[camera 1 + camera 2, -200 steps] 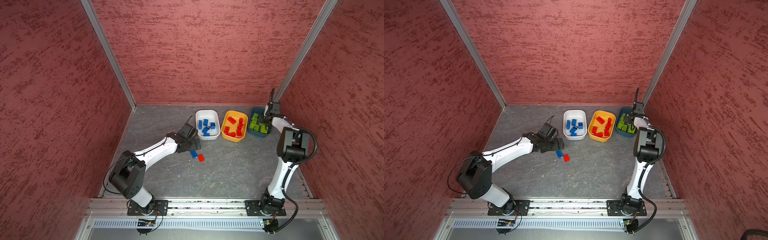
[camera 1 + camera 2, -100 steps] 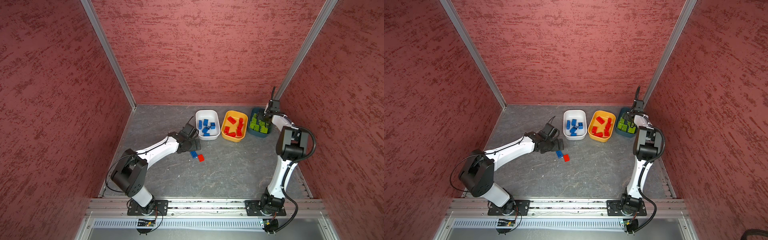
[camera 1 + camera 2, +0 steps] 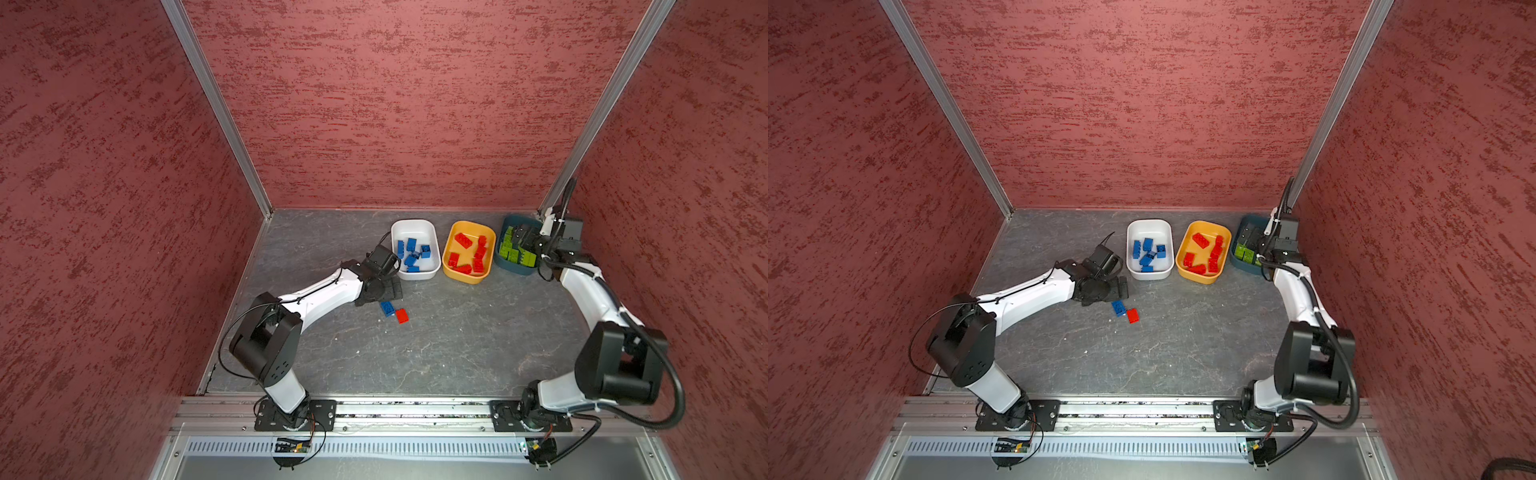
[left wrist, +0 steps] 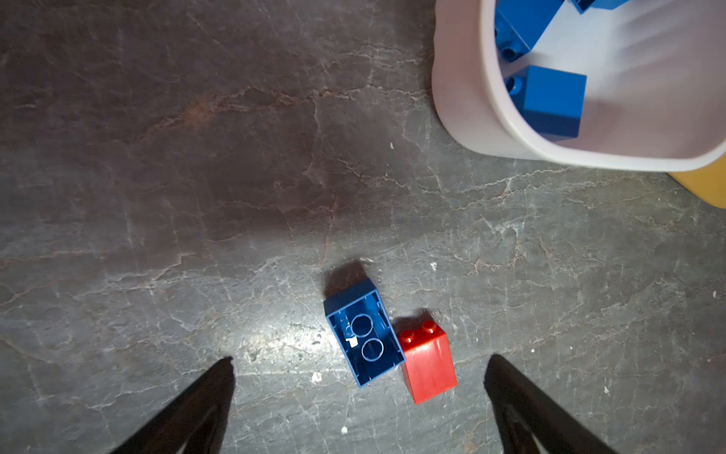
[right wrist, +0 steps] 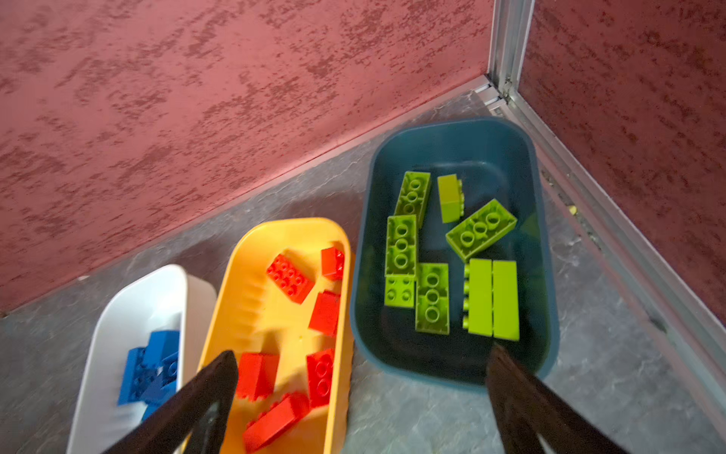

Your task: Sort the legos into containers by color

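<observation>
I will next lower my left gripper onto the far end of the blue lego (image 3: 386, 304) (image 4: 355, 308), which is below my open fingers, because the red lego touches its near half.
Two loose legos lie touching on the grey floor: a blue one (image 3: 387, 308) (image 4: 363, 334) turned hollow side up and a red one (image 3: 402, 316) (image 4: 428, 363) on its side. My left gripper (image 3: 388, 289) (image 4: 359, 358) hangs open just above them, a finger on each side. The white container (image 3: 417, 275) holds blue legos, the yellow-orange container (image 3: 466, 279) red ones, and the dark teal container (image 3: 515, 268) (image 5: 451, 137) lime green ones (image 5: 432, 296). My right gripper (image 3: 521, 241) (image 5: 362, 350) hovers open and empty over the teal container's near end.
The three containers stand in a row along the back wall. The teal one sits in the back right corner, close to the aluminium post (image 5: 506, 47) and the right wall. A metal rail (image 3: 374, 409) carrying both arm bases runs along the front edge.
My right gripper's jaws have opened above the teal container. The left gripper has shifted a little nearer the two loose legos, still open.
</observation>
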